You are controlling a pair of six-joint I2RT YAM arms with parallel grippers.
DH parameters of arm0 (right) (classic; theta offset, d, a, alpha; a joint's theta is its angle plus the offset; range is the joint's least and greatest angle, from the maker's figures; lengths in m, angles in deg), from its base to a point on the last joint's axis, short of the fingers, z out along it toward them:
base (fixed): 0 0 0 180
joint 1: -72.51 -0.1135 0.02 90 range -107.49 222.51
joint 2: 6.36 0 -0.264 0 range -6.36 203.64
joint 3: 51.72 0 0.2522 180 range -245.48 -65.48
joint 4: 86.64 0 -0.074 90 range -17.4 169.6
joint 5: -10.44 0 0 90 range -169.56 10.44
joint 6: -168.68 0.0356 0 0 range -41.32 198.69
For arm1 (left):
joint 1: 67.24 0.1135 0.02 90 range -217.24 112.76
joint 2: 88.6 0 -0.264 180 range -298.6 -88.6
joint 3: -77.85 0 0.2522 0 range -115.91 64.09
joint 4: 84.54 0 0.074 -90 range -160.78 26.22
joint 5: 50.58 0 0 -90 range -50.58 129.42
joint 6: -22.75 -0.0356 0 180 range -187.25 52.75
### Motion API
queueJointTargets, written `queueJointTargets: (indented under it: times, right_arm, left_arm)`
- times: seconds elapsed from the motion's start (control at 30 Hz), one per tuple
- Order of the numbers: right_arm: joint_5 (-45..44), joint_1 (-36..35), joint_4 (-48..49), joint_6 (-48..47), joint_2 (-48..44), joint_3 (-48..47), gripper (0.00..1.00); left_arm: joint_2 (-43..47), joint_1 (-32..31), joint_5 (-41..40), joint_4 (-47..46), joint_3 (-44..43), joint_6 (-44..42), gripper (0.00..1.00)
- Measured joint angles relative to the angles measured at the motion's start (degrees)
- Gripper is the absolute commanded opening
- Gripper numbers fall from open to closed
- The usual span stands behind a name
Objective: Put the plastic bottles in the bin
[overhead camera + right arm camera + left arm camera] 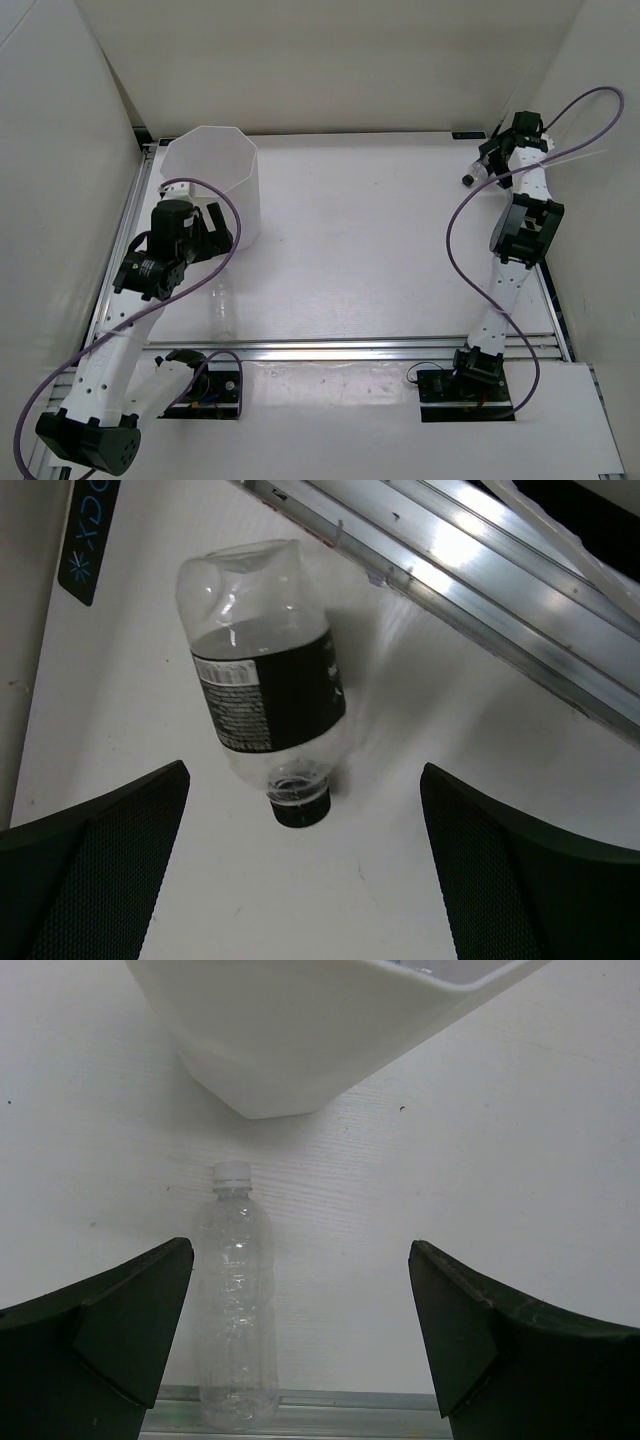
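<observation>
I should next lower my right gripper past the black cap onto the dark label and close it around the bottle there, because only the cap reaches between the open fingers.
The white faceted bin stands at the far left; its wall fills the top of the left wrist view. A plain clear bottle with a white cap lies on the table, cap toward the bin, faint in the top view. My left gripper hangs open above it, the bottle near its left finger. At the far right a short dark-labelled bottle with a black cap lies on its side. My right gripper is open just short of its cap, holding nothing.
An aluminium rail runs along the table's near edge, and another passes just beyond the dark-labelled bottle. White walls enclose the table on the left, back and right. A small black plate sits at the back edge.
</observation>
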Motion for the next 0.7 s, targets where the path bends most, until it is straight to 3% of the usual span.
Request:
queueJointTargets:
  times: [0.5, 0.7]
  right_arm:
    - [6.8, 1.3, 7.8, -2.8, 5.7, -4.3, 1.0]
    - [8.3, 1.6, 8.7, -2.8, 7.3, -4.3, 0.89]
  left_arm:
    - [-2.7, 0.0, -0.9, 1.1, 0.5, 4.0, 1.0]
    - [-5.3, 0.0, -0.9, 1.1, 0.5, 4.3, 1.0]
